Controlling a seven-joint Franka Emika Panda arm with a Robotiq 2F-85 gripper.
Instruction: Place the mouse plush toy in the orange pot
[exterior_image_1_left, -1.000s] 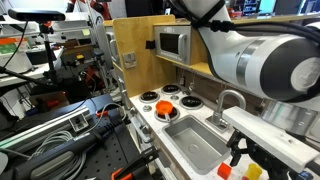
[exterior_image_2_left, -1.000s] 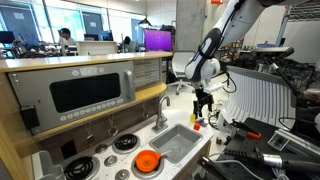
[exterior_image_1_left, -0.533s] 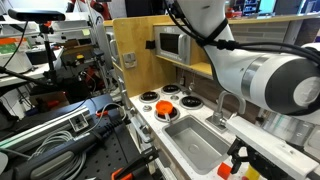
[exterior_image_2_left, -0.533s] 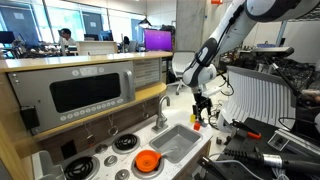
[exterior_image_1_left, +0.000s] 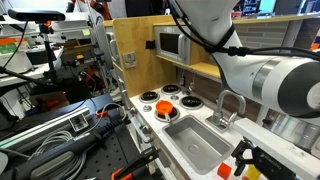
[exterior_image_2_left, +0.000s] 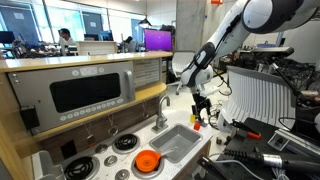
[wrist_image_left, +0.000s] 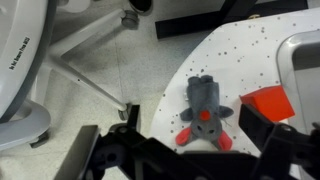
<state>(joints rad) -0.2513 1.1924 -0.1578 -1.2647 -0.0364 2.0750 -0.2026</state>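
My open fingers are on each side of the red-eared end (wrist_image_left: 204, 134) of the mouse plush toy, so my gripper will next lower a little onto it and close.
The mouse plush toy (wrist_image_left: 205, 110) is grey with red ears and a red nose. It lies flat on the white speckled counter end in the wrist view. My gripper (wrist_image_left: 190, 135) is open just above it, one finger on each side, not touching. It hangs over the counter end beyond the sink in both exterior views (exterior_image_2_left: 203, 108) (exterior_image_1_left: 240, 157). The orange pot (exterior_image_2_left: 147, 161) sits on a stove burner at the other end of the toy kitchen, and it also shows in an exterior view (exterior_image_1_left: 163, 107). It looks empty.
A red block (wrist_image_left: 268, 103) lies right beside the mouse. A grey sink (exterior_image_2_left: 175, 143) and faucet (exterior_image_2_left: 160, 110) sit between the gripper and the stove. A microwave (exterior_image_2_left: 85, 92) stands above the counter. The counter edge and floor lie left of the mouse in the wrist view.
The arm has shifted its pose and the gripper has come slightly lower over the counter end. The mouse and pot have not moved.
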